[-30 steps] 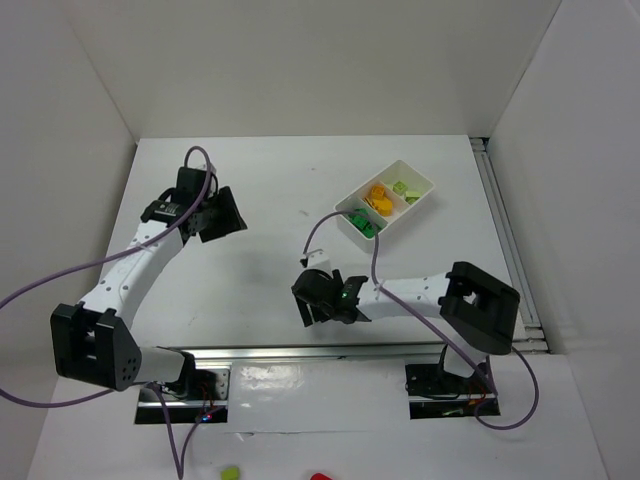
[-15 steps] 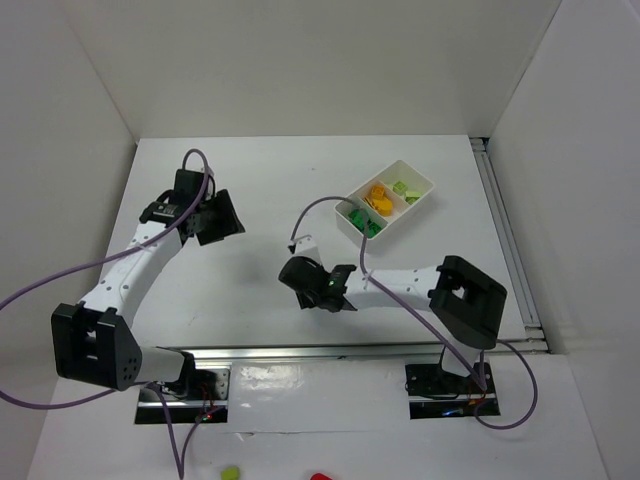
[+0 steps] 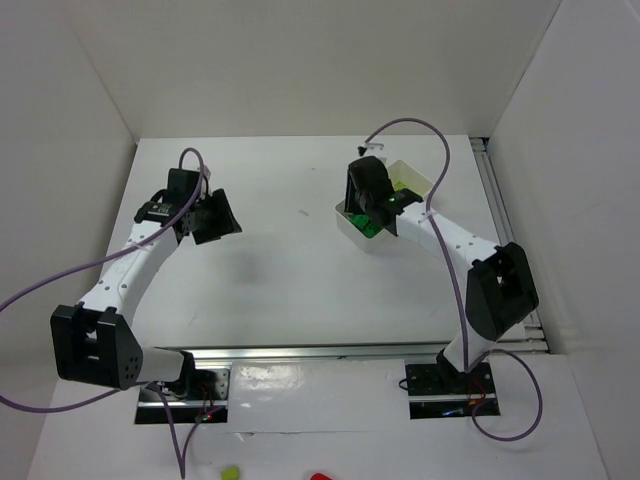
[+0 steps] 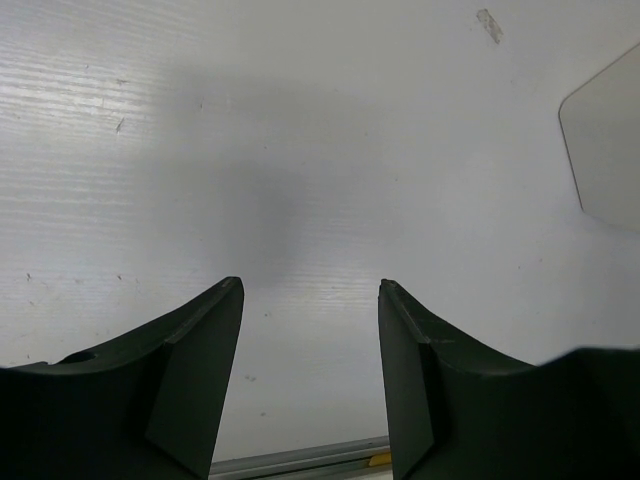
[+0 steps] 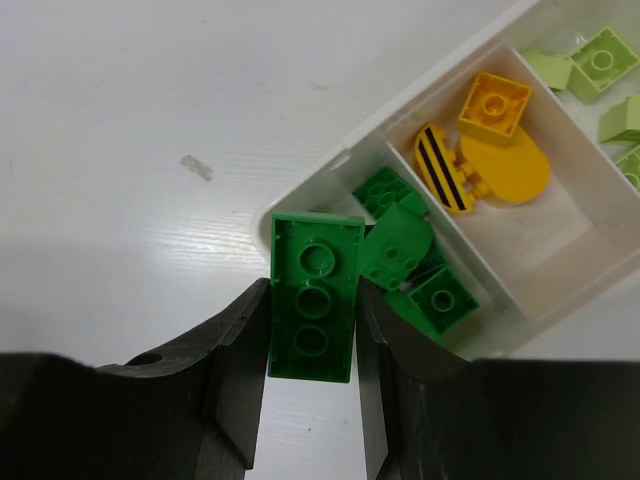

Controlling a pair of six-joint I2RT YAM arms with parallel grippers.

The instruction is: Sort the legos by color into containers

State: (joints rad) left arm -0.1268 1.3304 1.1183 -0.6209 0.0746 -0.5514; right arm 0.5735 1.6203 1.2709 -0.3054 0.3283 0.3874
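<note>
Next, my right gripper will shift toward the right in the wrist view to the tray's section of dark green legos below, lower and release the matching brick there.
My right gripper [image 5: 313, 290] is shut on a dark green lego brick [image 5: 315, 250], held underside up over the near corner of the white containers tray [image 5: 400, 110]. That corner compartment holds more dark green legos [image 5: 440, 298]. Yellow legos [image 5: 495, 105] lie in the middle compartment, one of them striped, and pale green legos [image 5: 600, 55] in the far one. From above, the right gripper [image 3: 366, 212] hangs over the tray [image 3: 425, 185]. My left gripper [image 4: 310, 290] stands open over bare table, nothing between its fingers.
The left arm [image 3: 215, 218] reaches out over the left part of the white table, well away from the tray. White walls close in the table on three sides. A metal rail [image 3: 300, 352] runs along the near edge.
The right arm has swung from the middle of the table up to the tray, its jaws closed on the green brick. The left arm has barely moved.
</note>
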